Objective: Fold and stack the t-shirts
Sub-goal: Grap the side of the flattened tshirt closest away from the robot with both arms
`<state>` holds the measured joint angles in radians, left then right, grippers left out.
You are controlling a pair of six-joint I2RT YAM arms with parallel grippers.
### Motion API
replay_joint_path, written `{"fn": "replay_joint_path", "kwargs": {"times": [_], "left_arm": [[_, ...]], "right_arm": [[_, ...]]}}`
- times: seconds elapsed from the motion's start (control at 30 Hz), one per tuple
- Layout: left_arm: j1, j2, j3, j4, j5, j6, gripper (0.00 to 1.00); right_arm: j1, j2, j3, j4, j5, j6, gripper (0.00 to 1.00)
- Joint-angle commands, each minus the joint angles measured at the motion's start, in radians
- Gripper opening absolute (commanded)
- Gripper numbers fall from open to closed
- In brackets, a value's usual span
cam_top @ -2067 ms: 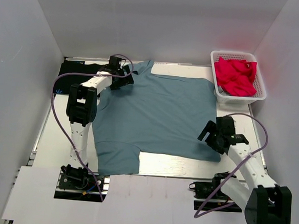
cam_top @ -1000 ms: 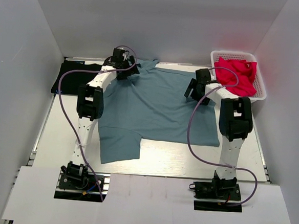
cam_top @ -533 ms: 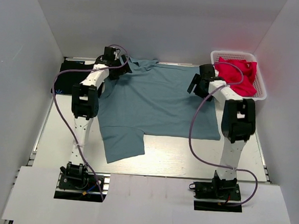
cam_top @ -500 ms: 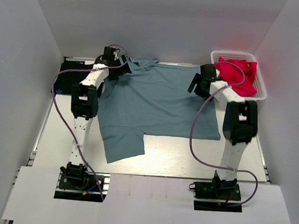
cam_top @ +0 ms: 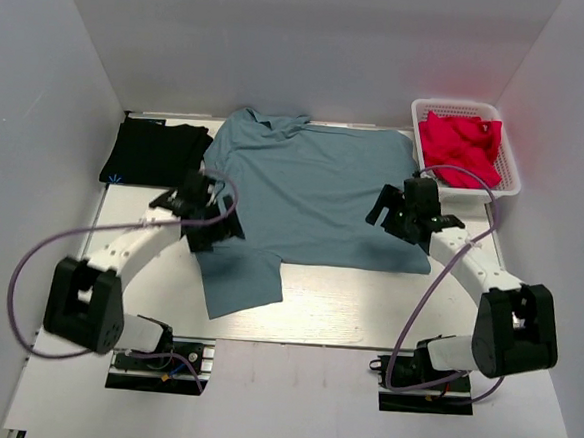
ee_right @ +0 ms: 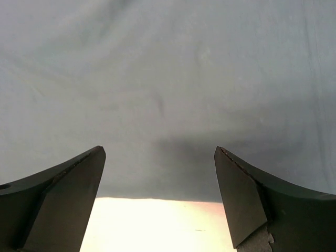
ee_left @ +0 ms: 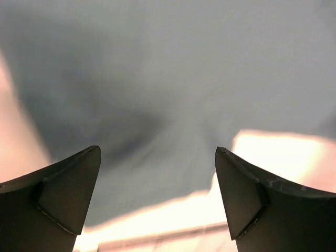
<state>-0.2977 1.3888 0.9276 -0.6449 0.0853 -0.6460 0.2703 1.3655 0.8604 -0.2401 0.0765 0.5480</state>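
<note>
The left gripper draws back and lowers onto the blue-grey sleeve's near corner [cam_top: 211, 315] [ee_left: 91, 223] next, as that corner lies below and back toward my base.
The dusty blue-grey t-shirt [cam_top: 309, 190] lies spread flat on the table, collar at the left, one sleeve pointing toward the near left. It fills the left wrist view [ee_left: 157, 79] and the right wrist view [ee_right: 168, 79]. The black t-shirt [cam_top: 154, 152] lies folded at the far left. My left gripper [cam_top: 219, 232] is open over the shirt's left edge by the sleeve; it holds nothing [ee_left: 157, 157]. My right gripper [cam_top: 392, 218] is open over the shirt's right side near its hem and holds nothing [ee_right: 160, 155].
A white basket [cam_top: 465, 186] with red cloth [cam_top: 462, 146] stands at the far right. White walls enclose the table on three sides. Bare table [cam_top: 366, 304] shows along the near edge.
The left arm has drawn back from the shirt's far left corner toward me, to the sleeve; the right went toward the far side and came partway back, to the right side. The shirt now lies flatter, collar spread.
</note>
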Motion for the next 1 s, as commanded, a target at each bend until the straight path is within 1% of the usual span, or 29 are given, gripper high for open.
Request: {"fn": "replay_joint_path", "kwargs": {"times": [0.0, 0.03, 0.13, 0.2, 0.27, 0.33, 0.47, 0.57, 0.6, 0.7, 0.73, 0.8, 0.83, 0.87, 0.9, 0.97], "left_arm": [[-0.006, -0.129, -0.139, -0.106, -0.022, -0.142, 1.0], [-0.018, -0.211, -0.201, -0.161, -0.022, -0.173, 1.0], [-0.04, -0.319, -0.297, -0.273, -0.013, -0.219, 1.0], [-0.058, -0.375, -0.337, -0.3, -0.013, -0.267, 1.0], [-0.067, -0.354, -0.349, -0.3, 0.016, -0.277, 1.0], [-0.079, -0.311, -0.358, -0.3, 0.004, -0.297, 1.0], [-0.101, -0.209, -0.381, -0.219, 0.004, -0.308, 0.94], [-0.11, -0.156, -0.406, -0.181, 0.013, -0.308, 0.82], [-0.11, -0.155, -0.406, -0.18, 0.022, -0.308, 0.73], [-0.11, -0.146, -0.429, -0.125, 0.047, -0.317, 0.54], [-0.11, -0.155, -0.443, -0.112, 0.06, -0.317, 0.44], [-0.11, -0.155, -0.453, -0.088, 0.06, -0.317, 0.38], [-0.11, -0.155, -0.454, -0.088, 0.051, -0.317, 0.38], [-0.11, -0.155, -0.454, -0.088, 0.042, -0.317, 0.36], [-0.11, -0.143, -0.444, -0.088, 0.025, -0.317, 0.31], [-0.11, -0.129, -0.432, -0.079, 0.015, -0.317, 0.12]], "right_arm": [[-0.002, -0.06, -0.032, 0.052, 0.002, 0.024, 0.9], [-0.003, -0.081, -0.056, 0.058, 0.003, 0.029, 0.9], [-0.011, -0.098, -0.087, 0.05, 0.029, 0.055, 0.9], [-0.006, -0.101, -0.103, 0.073, 0.035, 0.081, 0.9], [-0.009, -0.095, -0.116, 0.079, 0.028, 0.09, 0.9], [-0.008, -0.088, -0.119, 0.084, 0.014, 0.105, 0.9], [-0.011, -0.057, -0.116, 0.091, 0.002, 0.119, 0.9], [-0.014, -0.052, -0.11, 0.082, 0.009, 0.116, 0.9], [-0.013, -0.054, -0.107, 0.079, 0.019, 0.118, 0.9], [-0.016, -0.068, -0.109, 0.051, 0.065, 0.124, 0.9], [-0.019, -0.068, -0.11, 0.044, 0.072, 0.125, 0.9], [-0.026, -0.092, -0.129, 0.021, 0.111, 0.13, 0.9], [-0.028, -0.1, -0.135, 0.018, 0.121, 0.132, 0.9], [-0.028, -0.109, -0.15, 0.012, 0.14, 0.127, 0.9], [-0.032, -0.135, -0.165, 0.001, 0.155, 0.125, 0.9], [-0.043, -0.16, -0.181, -0.022, 0.169, 0.135, 0.9]]}}
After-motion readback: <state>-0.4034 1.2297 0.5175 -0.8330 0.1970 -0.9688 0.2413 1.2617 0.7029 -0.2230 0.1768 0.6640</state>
